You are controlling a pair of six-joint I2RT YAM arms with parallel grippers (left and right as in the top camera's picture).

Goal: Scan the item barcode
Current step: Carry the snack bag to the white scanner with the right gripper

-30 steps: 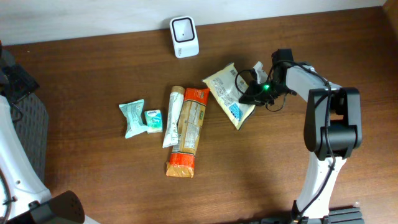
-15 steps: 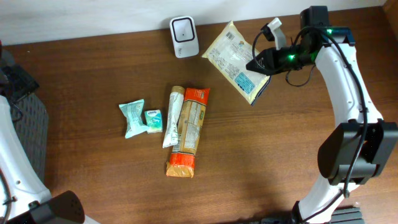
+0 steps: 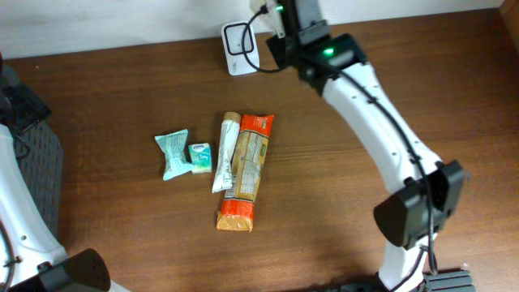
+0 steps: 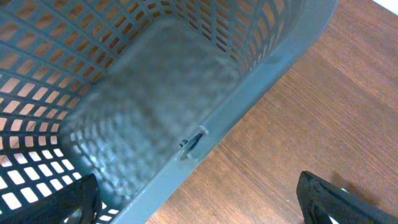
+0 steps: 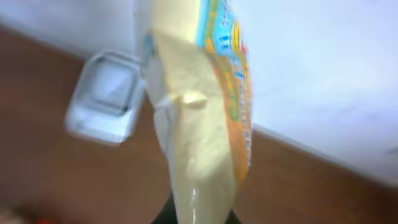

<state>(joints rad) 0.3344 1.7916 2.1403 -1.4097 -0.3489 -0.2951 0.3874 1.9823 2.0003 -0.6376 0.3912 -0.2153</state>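
Observation:
The clear tabletop is below my right gripper, to its right in the overhead view, so I next need to swing the gripper back and down and release the packet there.
The item is a pale yellow snack packet [image 5: 199, 130] with an orange printed side, seen edge-on and blurred in the right wrist view. My right gripper [image 5: 200, 215] is shut on its lower end, and only dark slivers of the fingers show beside it. The white barcode scanner [image 5: 106, 99] lies just left of the packet by the wall. From overhead, the right gripper [image 3: 280, 34] hovers at the scanner [image 3: 240, 47], and the arm hides most of the packet. My left gripper [image 4: 199, 211] stands wide open with nothing in it, over the basket's rim.
A grey mesh basket [image 4: 249, 106] sits at the table's left edge [image 3: 40, 174]. Mid-table lie an orange-and-beige packet [image 3: 247, 166], a white stick pack [image 3: 225, 150] and two small teal packets [image 3: 172, 152]. A white wall borders the far side.
The right arm lifted the yellow packet off the table at the right and swung it up and left to the scanner. The left arm has not moved.

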